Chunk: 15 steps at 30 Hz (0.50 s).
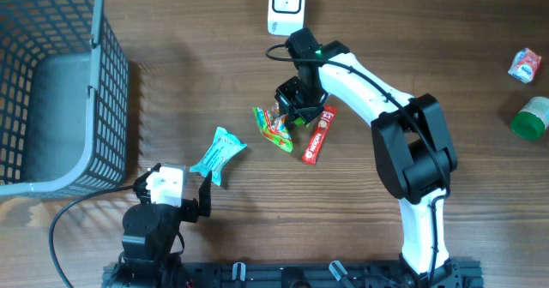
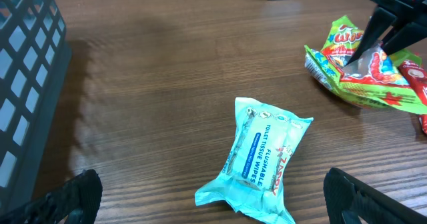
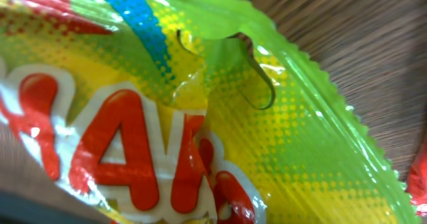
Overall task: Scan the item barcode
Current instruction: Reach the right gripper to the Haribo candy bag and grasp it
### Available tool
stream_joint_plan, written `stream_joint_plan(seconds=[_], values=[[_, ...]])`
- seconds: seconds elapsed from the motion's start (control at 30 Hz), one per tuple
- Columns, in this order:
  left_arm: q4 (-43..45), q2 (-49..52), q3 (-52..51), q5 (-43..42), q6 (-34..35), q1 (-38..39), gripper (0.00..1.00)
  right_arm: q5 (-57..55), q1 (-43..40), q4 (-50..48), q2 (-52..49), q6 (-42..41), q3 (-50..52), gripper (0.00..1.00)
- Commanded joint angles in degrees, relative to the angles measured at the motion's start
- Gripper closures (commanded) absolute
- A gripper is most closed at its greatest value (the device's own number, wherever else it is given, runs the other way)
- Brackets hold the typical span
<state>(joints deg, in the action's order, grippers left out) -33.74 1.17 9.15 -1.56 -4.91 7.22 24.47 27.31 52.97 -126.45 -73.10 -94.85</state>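
Observation:
I will next lift my right gripper to the scanner (image 1: 286,5), then move it across and down to release beside the green object, because that lies to its right in the overhead view.
A green and yellow candy bag (image 1: 273,125) with red lettering lies mid-table. My right gripper (image 1: 294,108) is down on its right end, shut on it. The left wrist view shows those dark fingers (image 2: 371,32) pinching the candy bag (image 2: 360,77). In the right wrist view the candy bag (image 3: 200,117) fills the frame and hides the fingers. A white scanner (image 1: 286,5) stands at the back edge, beyond the right gripper. My left gripper (image 1: 184,198) hovers open near the front edge, its fingers wide apart just short of a teal wipes pack (image 2: 263,157).
A grey mesh basket (image 1: 51,82) fills the left side. A red stick sachet (image 1: 318,135) lies right beside the candy bag. At the far right edge sit a small red and white packet (image 1: 525,64) and a green object (image 1: 532,117).

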Motion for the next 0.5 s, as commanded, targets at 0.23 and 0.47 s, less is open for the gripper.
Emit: stream_joint_plan(seconds=[0.23,0.47], values=[[0.1,-0.2,-0.3,0.1,-0.9,0.3,0.0,34.4,-1.6,-0.1,11.7,59.6,0.4,0.96],[0.1,-0.2,-0.3,0.1,-0.9,0.3,0.0,48.2,-0.4,-19.2,11.6,74.2,0.5,0.96]])
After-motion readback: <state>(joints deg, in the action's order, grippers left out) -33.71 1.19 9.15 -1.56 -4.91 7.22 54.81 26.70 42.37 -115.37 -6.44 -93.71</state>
